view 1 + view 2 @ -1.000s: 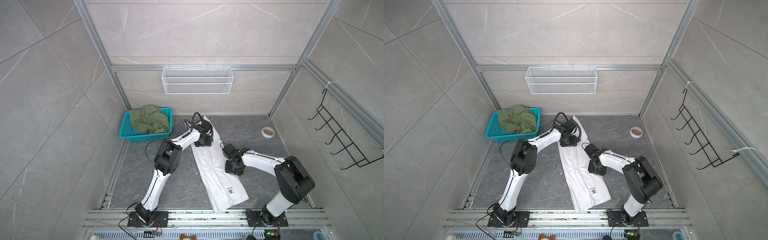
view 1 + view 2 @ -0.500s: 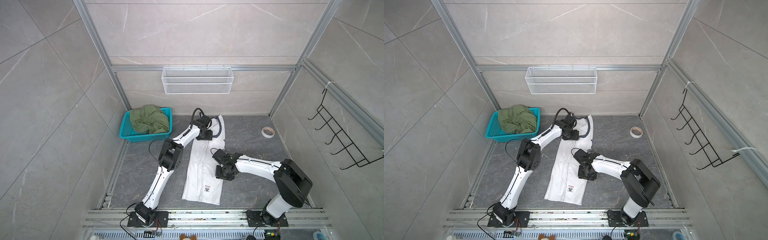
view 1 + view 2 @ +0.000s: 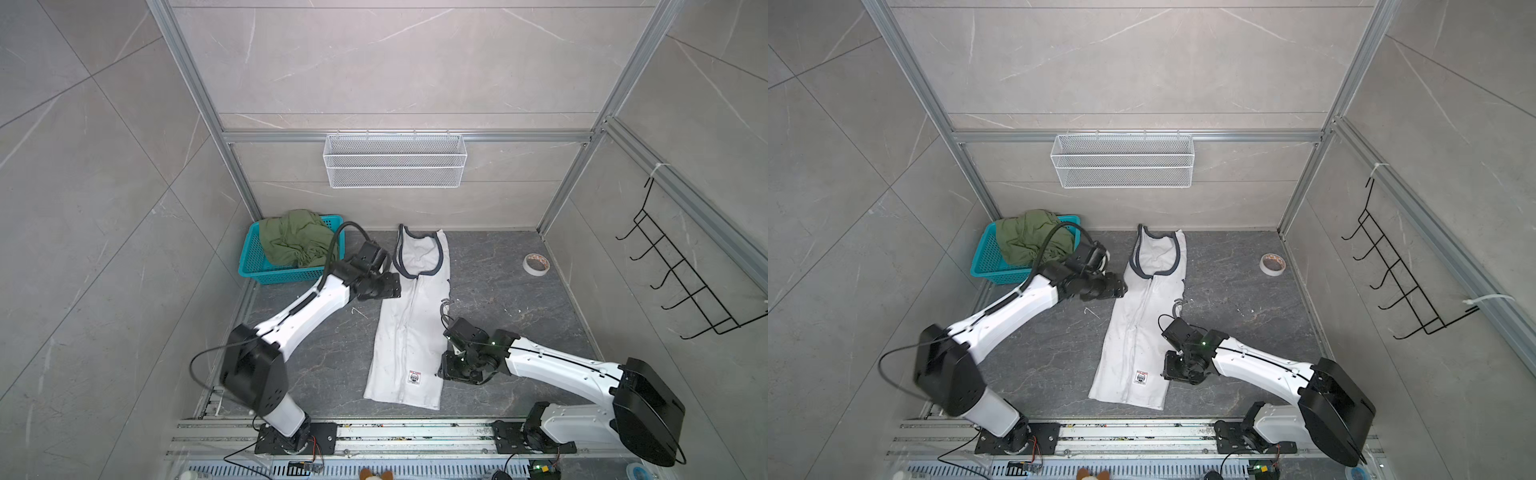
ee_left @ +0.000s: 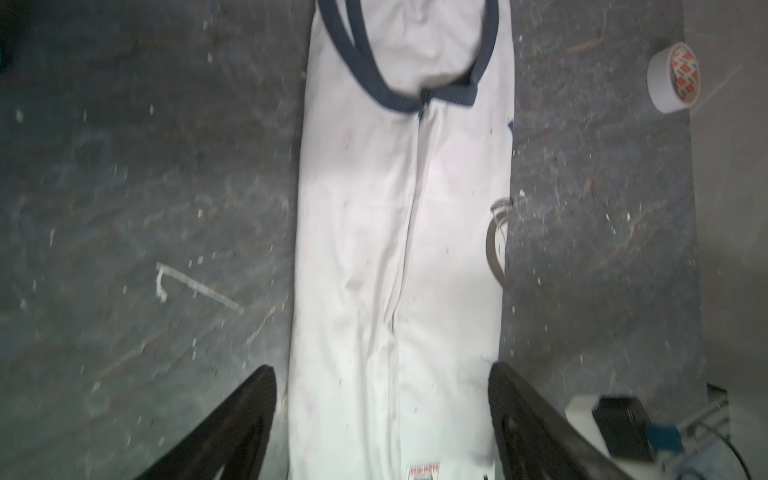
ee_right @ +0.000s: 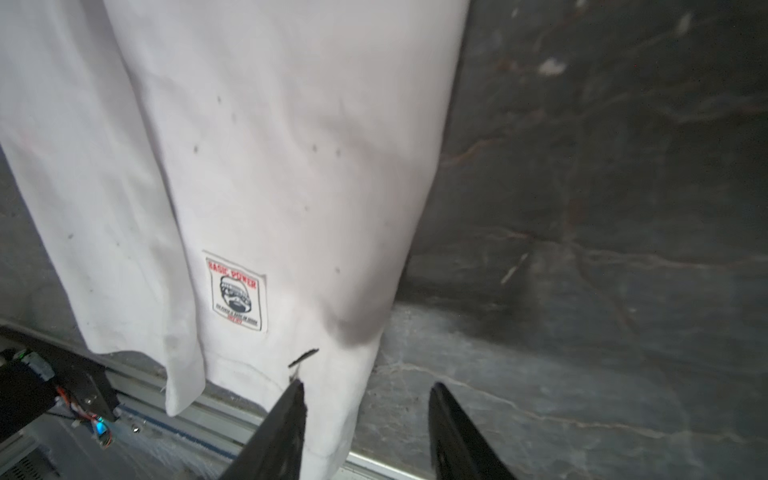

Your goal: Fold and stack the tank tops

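Next, the left gripper moves back and down to the tank top's hem corner opposite my right gripper, as that corner lies below it, back by the metal bar.
A white tank top (image 3: pixel 409 328) (image 3: pixel 1138 332) with dark trim lies folded into a long strip on the dark floor, neck toward the back wall, a small label (image 5: pixel 236 291) near its hem. My left gripper (image 3: pixel 392 286) (image 4: pixel 382 374) hovers open by the strip's left edge, holding nothing. Down by the hem, my right gripper (image 3: pixel 442 370) (image 5: pixel 366 388) is open at the right edge, one finger over cloth and one over floor. The olive green tank top (image 3: pixel 295 241) (image 3: pixel 1030 237) sits bunched in a teal basket (image 3: pixel 286 276).
A roll of tape (image 3: pixel 537 264) (image 4: pixel 673 79) lies at the back right of the floor. A white wire basket (image 3: pixel 395 166) hangs on the back wall and a black hook rack (image 3: pixel 685 282) on the right wall. A metal rail (image 3: pixel 374 432) runs along the front.
The white top swung from slanting toward the front right to lying straighter. My left gripper let go of the neck end, opened wider and drew back left. My right gripper slid toward the hem.
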### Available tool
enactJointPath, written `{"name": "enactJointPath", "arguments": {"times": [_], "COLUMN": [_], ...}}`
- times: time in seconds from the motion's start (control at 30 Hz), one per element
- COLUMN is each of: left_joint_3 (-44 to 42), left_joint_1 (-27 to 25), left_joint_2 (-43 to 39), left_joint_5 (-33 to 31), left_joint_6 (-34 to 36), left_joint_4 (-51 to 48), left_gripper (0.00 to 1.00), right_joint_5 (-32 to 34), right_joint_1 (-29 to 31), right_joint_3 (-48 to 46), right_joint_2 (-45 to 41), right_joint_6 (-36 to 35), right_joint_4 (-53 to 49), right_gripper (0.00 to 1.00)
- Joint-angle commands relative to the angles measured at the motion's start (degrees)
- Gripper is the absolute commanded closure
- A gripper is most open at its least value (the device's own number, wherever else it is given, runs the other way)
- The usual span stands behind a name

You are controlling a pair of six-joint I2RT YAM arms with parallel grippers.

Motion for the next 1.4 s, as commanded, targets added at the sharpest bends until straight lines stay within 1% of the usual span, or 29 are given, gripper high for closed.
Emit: {"name": "enactJointPath", "arguments": {"times": [0.0, 0.03, 0.07, 0.13, 0.23, 0.37, 0.53, 0.77, 0.87, 1.03, 1.17, 1.37], "left_joint_3": [-12.0, -15.2, -17.9, -22.8, -27.8, -30.0, -33.0, -35.9, -36.9, -37.7, -38.0, -37.2], "left_joint_1": [0.0, 0.1, 0.1, -0.2, -2.4, -8.2, -11.3, -12.1, -12.2, -12.5, -12.9, -14.3], "left_joint_2": [-5.9, -8.5, -10.9, -14.3, -16.9, -17.6, -18.6, -16.4, -15.0, -13.3, -12.2, -12.1], "left_joint_5": [-0.1, 0.7, 1.8, 5.1, 9.0, 10.0, 11.6, 10.1, 10.8, 11.6, 12.6, 13.6], "left_joint_6": [-5.1, -6.2, -7.5, -9.7, -12.6, -15.6, -18.3, -18.3, -18.2, -17.9, -18.0, -19.0], "left_joint_4": [-0.5, -1.4, -2.0, -2.2, -2.6, -4.1, -4.7, -5.8, -3.9, -0.9, 1.4, 3.6], "left_gripper": [0.20, 0.21, 0.23, 0.25, 0.28, 0.29, 0.32, 0.34, 0.39, 0.44, 0.52, 0.72], "right_joint_5": [-3.9, -4.3, -4.8, -4.7, -4.0, -5.1, -6.0, -6.8, -7.3, -7.8, -7.4, -6.6], "right_joint_1": [2.8, 3.8, 4.7, 6.1, 7.6, 8.5, 9.8, 10.3, 10.3, 10.4, 10.4, 10.4], "right_joint_3": [-3.2, -3.8, -4.4, -5.1, -7.0, -9.8, -10.7, -11.5, -12.5, -12.9, -12.7, -11.8], "right_joint_2": [-2.6, -3.3, -4.1, -5.0, -5.9, -6.6, -5.2, -3.6, -3.1, -1.6, -1.6, -2.1], "right_joint_6": [4.9, 5.1, 7.1, 8.7, 11.1, 13.2, 13.9, 14.7, 15.3, 15.8, 15.9, 15.3], "right_joint_4": [2.9, 3.7, 4.5, 4.6, 4.1, 7.9, 10.6, 12.4, 14.1, 15.4, 15.3, 14.2], "right_gripper": [0.50, 0.50, 0.50, 0.50, 0.51, 0.53, 0.56, 0.61, 0.64, 0.66, 0.72, 0.85]}}
